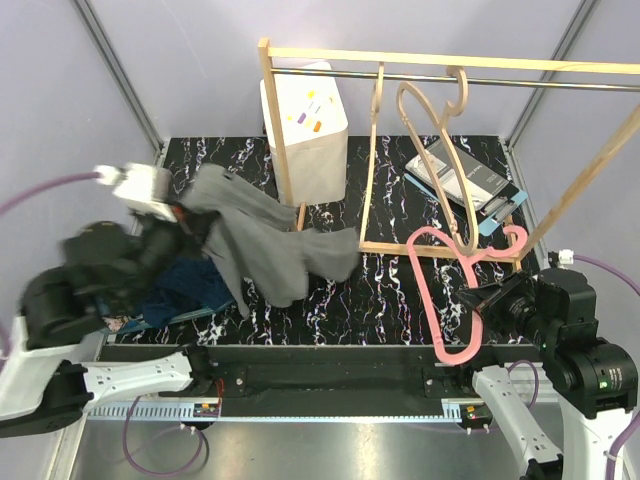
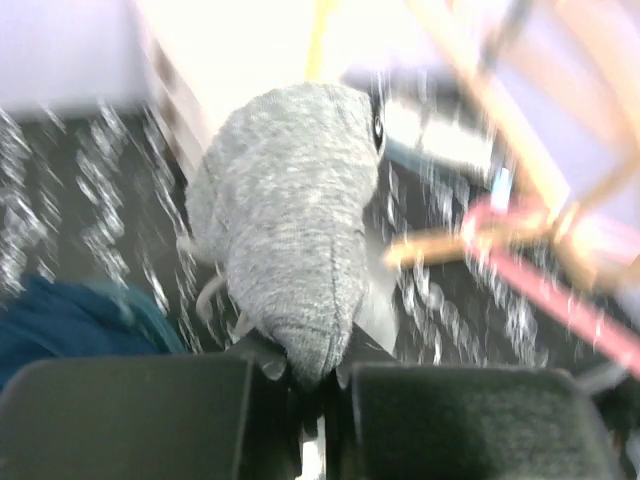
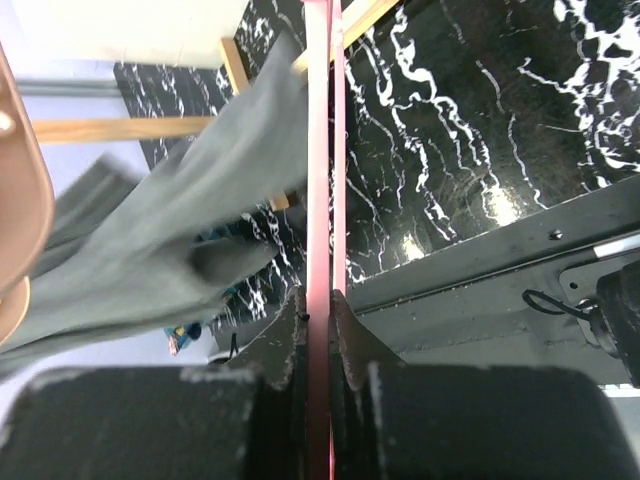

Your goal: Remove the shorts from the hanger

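Observation:
Next, my left gripper shifts left in the top view and lowers the grey shorts onto the navy blue shorts. It then releases them, since the pink hanger is bare.
My left gripper is shut on a bunched edge of the dark grey shorts and holds them up over the table's left side. The left wrist view shows the grey shorts pinched between the jaws of the left gripper. The pink hanger is bare and tilted at the right, with my right gripper shut on its bar. In the top view the grey cloth ends short of it. The right wrist view shows the hanger bar clamped in the right gripper. Navy blue shorts lie crumpled under the left arm.
A wooden rack stands across the back with two wooden hangers on its rail. A white box sits behind the rack's left post. A booklet lies at the back right.

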### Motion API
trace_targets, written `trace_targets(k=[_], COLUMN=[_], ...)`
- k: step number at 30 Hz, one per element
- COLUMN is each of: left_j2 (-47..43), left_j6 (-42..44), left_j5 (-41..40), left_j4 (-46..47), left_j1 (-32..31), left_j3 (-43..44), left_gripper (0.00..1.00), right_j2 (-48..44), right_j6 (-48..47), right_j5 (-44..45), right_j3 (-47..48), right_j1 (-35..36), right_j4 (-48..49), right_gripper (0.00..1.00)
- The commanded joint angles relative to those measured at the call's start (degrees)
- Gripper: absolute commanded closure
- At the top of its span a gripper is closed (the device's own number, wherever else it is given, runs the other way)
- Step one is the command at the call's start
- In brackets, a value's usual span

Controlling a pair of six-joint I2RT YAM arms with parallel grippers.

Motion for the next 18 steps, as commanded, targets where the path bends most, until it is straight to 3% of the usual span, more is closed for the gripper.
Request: trace_targets(k=[1, 5, 8, 10, 12, 15, 18], left_j2=[2.2, 12.9, 17.0, 17.3, 15.3, 10.8, 12.6], left_j6=[9.7, 18.1, 26.4, 30.3, 36.8, 53.3, 60.3], left_j5=[-12.8, -18.9, -23.2, -27.6, -31.6, -34.1, -33.6], left_j4=[1.5, -5.5, -3.0, 0.3, 9.4, 32.9, 38.7], left_j1=[0.3, 0.3, 0.3, 0.3, 0.1, 0.1, 0.2], left_j3=[15.6, 36.0, 44.6, 45.0, 40.3, 27.5, 28.1], left_gripper=[1.0, 1.0, 1.0, 1.0, 1.0, 1.0, 1.0], right_j2=[2.6, 3.8, 4.8, 5.3, 5.6, 6.0, 7.0], right_j6=[-3.7, -6.5, -8.1, -9.0, -9.5, -10.2, -10.9], right_j5=[-3.5, -3.5, -2.5, -1.6, -1.2, -0.6, -0.3], right_j3=[2.7, 5.2, 8.2, 9.6, 10.0, 10.3, 11.5], right_j1=[-0.1, -0.1, -0.2, -0.1, -0.1, -0.2, -0.1], right_j4=[2.5, 2.5, 2.1, 1.7, 1.7, 1.9, 1.9], right_gripper=[1.0, 1.0, 1.0, 1.0, 1.0, 1.0, 1.0])
